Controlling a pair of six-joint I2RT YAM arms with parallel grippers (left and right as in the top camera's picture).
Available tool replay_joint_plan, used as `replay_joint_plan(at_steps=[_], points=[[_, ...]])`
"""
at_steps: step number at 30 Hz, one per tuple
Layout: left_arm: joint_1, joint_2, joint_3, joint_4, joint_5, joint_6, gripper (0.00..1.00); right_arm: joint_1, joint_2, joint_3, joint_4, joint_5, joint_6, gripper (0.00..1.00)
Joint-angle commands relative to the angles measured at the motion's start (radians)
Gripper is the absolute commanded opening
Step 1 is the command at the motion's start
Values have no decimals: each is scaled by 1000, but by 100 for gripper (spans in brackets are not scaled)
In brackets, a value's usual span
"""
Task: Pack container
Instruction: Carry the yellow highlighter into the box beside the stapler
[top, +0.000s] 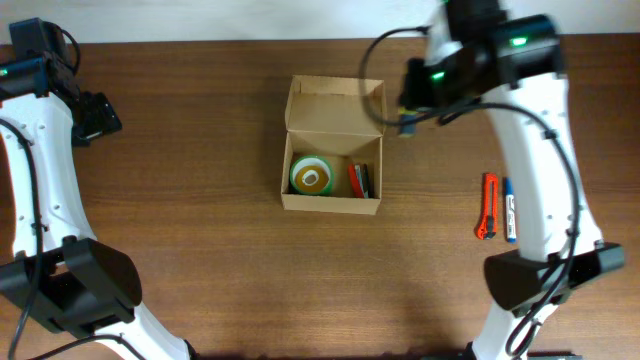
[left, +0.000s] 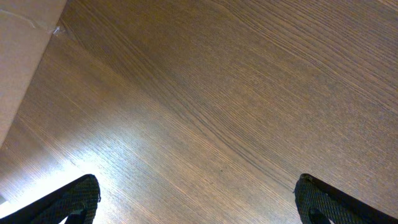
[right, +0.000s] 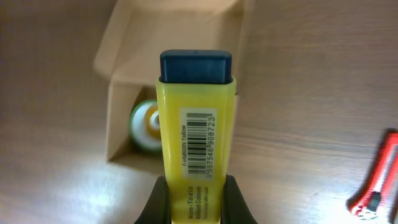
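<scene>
My right gripper is above the container's end clear of the tape roll, which lies down and to its left in the overhead view, so it should move there and release.
The tan cardboard container (top: 331, 150) stands open at the table's middle, its flap lid up at the back; it also shows in the right wrist view (right: 124, 93). Inside lie a green and yellow tape roll (top: 312, 176) and a red and black item (top: 359, 180). My right gripper (right: 194, 199) is shut on a yellow highlighter with a dark blue cap (right: 196, 130), held above the table just right of the box's back corner (top: 408, 118). My left gripper (left: 199, 202) is open and empty over bare wood at the far left (top: 95, 115).
A red utility knife (top: 488, 205) and a blue and white pen (top: 509, 210) lie side by side to the right of the box. The knife also shows at the right edge of the right wrist view (right: 376, 180). A pale wall runs along the table's back edge.
</scene>
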Motion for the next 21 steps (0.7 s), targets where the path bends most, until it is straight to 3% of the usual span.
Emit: replay_joint_plan(at_steps=[1, 6, 21], points=[[6, -30, -5, 0, 4, 16, 100, 133, 34, 6, -9, 98, 31, 4], [6, -30, -5, 0, 4, 16, 100, 225, 107, 6, -16, 175, 105, 4], [6, -30, -5, 0, 4, 16, 100, 226, 369, 6, -24, 209, 233, 3]])
